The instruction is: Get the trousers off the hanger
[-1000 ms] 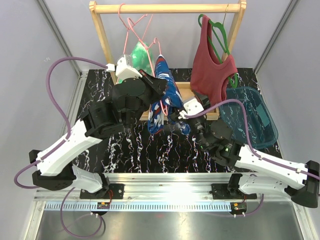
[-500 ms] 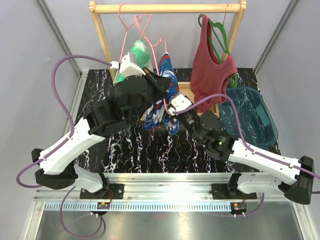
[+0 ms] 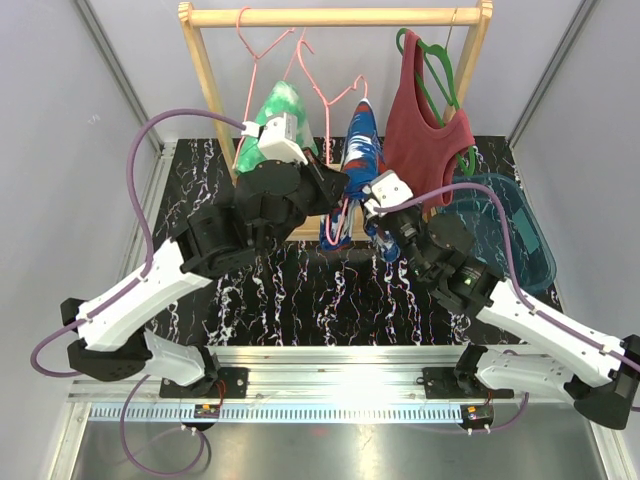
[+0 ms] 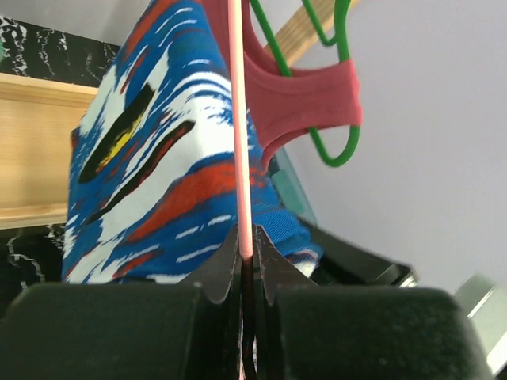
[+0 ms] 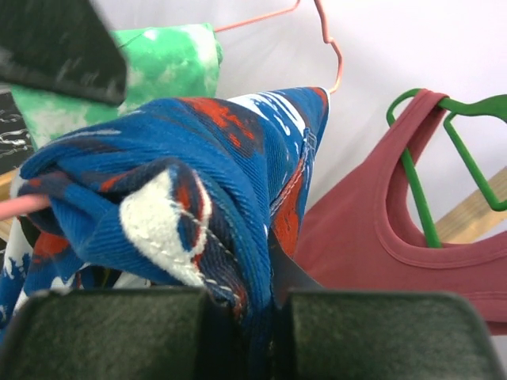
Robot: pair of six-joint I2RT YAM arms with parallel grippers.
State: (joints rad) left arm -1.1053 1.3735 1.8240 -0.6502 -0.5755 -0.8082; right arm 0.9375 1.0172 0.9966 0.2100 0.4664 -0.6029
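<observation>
I need to move my right gripper to its right in the top view and down to let go of the trousers, because the empty teal bin is that way below it.
The blue trousers [image 3: 360,150] with white and red print hang over a pink wire hanger [image 3: 338,95] in front of the wooden rack [image 3: 335,17]. My left gripper [image 3: 338,188] is shut on that hanger's pink wire [image 4: 240,119], with its tips [image 4: 246,253] pinching it just beside the cloth [image 4: 158,174]. My right gripper [image 3: 370,206] is shut on a bunched fold of the blue trousers [image 5: 214,214], the cloth squeezed between its fingers [image 5: 261,293]. The green-and-white tie-dye trousers [image 3: 280,110] hang on a second pink hanger [image 3: 262,45] to the left and also show in the right wrist view [image 5: 158,63].
A dark red tank top [image 3: 425,130] on a green hanger [image 3: 437,70] hangs at the rack's right end, close to the blue trousers. A teal bin [image 3: 510,235] sits on the black marbled table [image 3: 300,290] at the right. Grey walls enclose the space.
The right gripper has closed on the blue trousers. Both arms, the hanger and the trousers have shifted a little to the right, toward the tank top.
</observation>
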